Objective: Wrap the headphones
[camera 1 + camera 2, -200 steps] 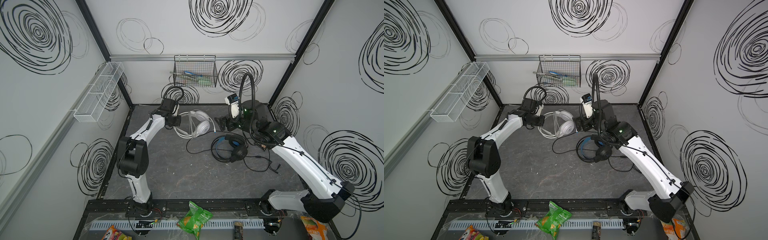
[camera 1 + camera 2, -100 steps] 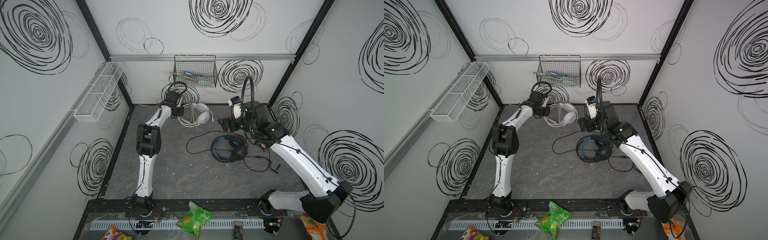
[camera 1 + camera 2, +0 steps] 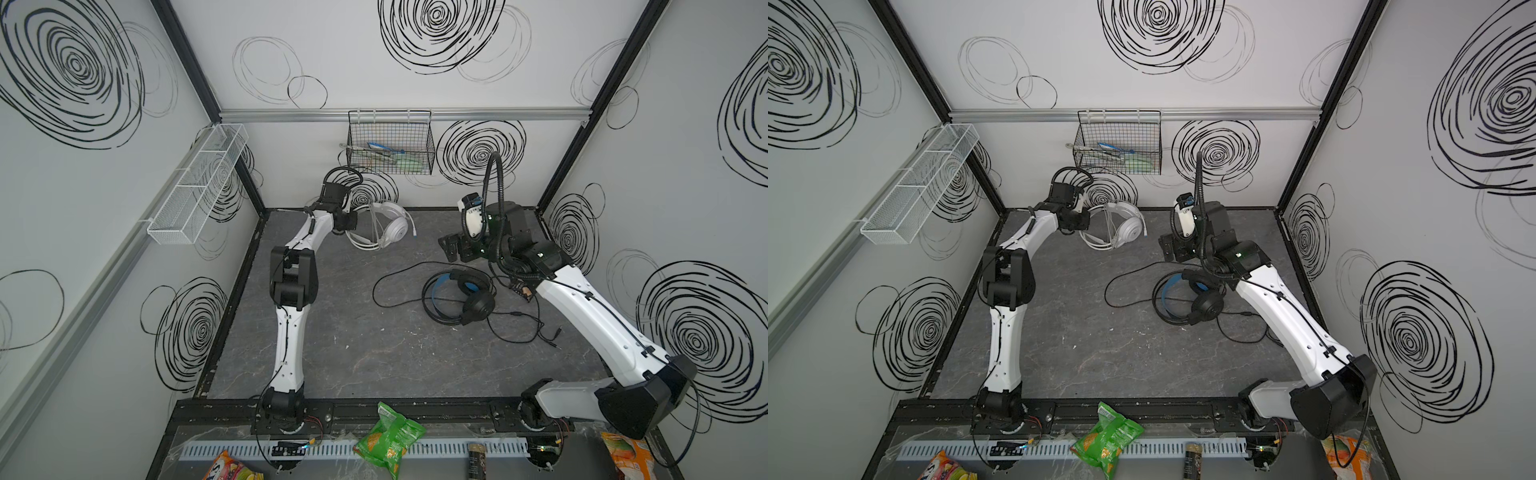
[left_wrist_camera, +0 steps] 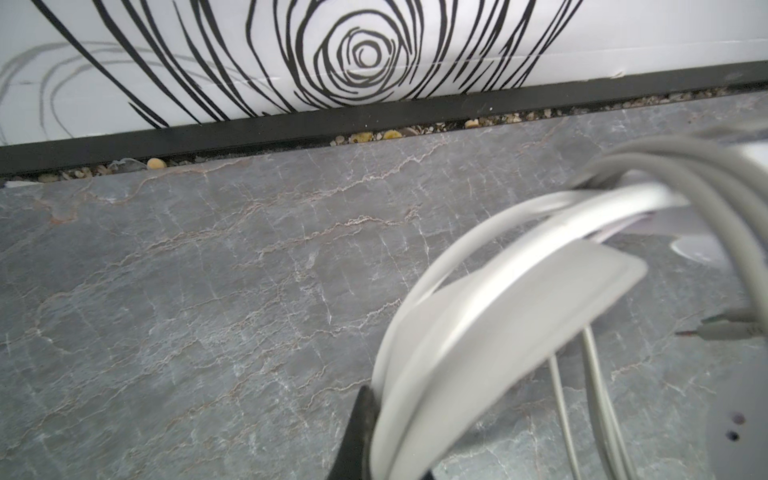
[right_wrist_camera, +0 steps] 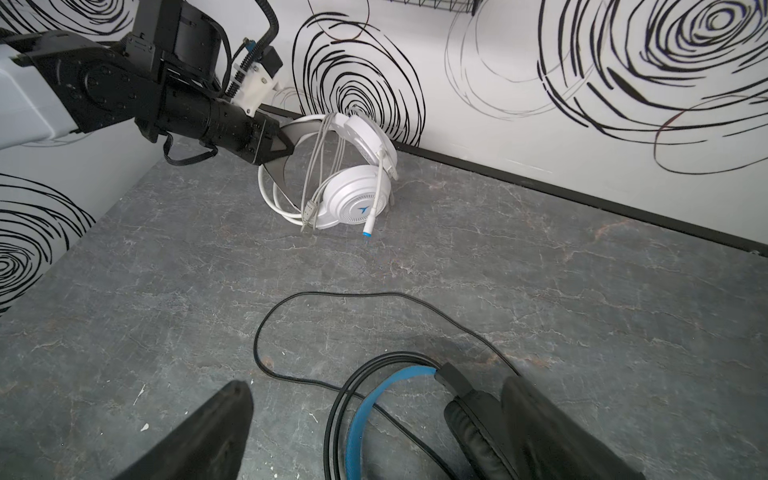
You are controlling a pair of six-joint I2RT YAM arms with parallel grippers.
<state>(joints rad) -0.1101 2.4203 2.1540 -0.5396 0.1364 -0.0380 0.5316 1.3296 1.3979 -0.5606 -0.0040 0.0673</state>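
Observation:
The white headband goes down in my left gripper toward the tabletop beneath the headphones (image 3: pixel 372 252) (image 4: pixel 512 420) next for release, as the cable already loops round it.
The white headphones (image 3: pixel 392 228) (image 3: pixel 1129 228) (image 5: pixel 353 199) are near the back wall, with their white cable looped round the headband (image 4: pixel 498 332) and the plugs hanging. My left gripper (image 3: pixel 353 220) (image 3: pixel 1086 222) (image 5: pixel 286 145) (image 4: pixel 386 449) is shut on that headband. The lower ear cup is at or just above the tabletop. The black headphones (image 3: pixel 469 299) (image 3: pixel 1204 303) with a blue band (image 5: pixel 390 407) lie flat at centre right, their black cable (image 3: pixel 386 282) sprawled loose. My right gripper (image 3: pixel 455 249) (image 3: pixel 1173 249) (image 5: pixel 376 399) hovers open above them, holding nothing.
A black wire basket (image 3: pixel 390 143) hangs on the back wall. A white mesh shelf (image 3: pixel 195 187) hangs on the left wall. The black cable's plug end (image 3: pixel 552 336) trails toward the right arm. Snack bags, one green (image 3: pixel 388 440), lie beyond the front rail.
The left arm has straightened and carried the white headphones toward the back wall. The right gripper has shifted slightly and stays open over the black headphones.

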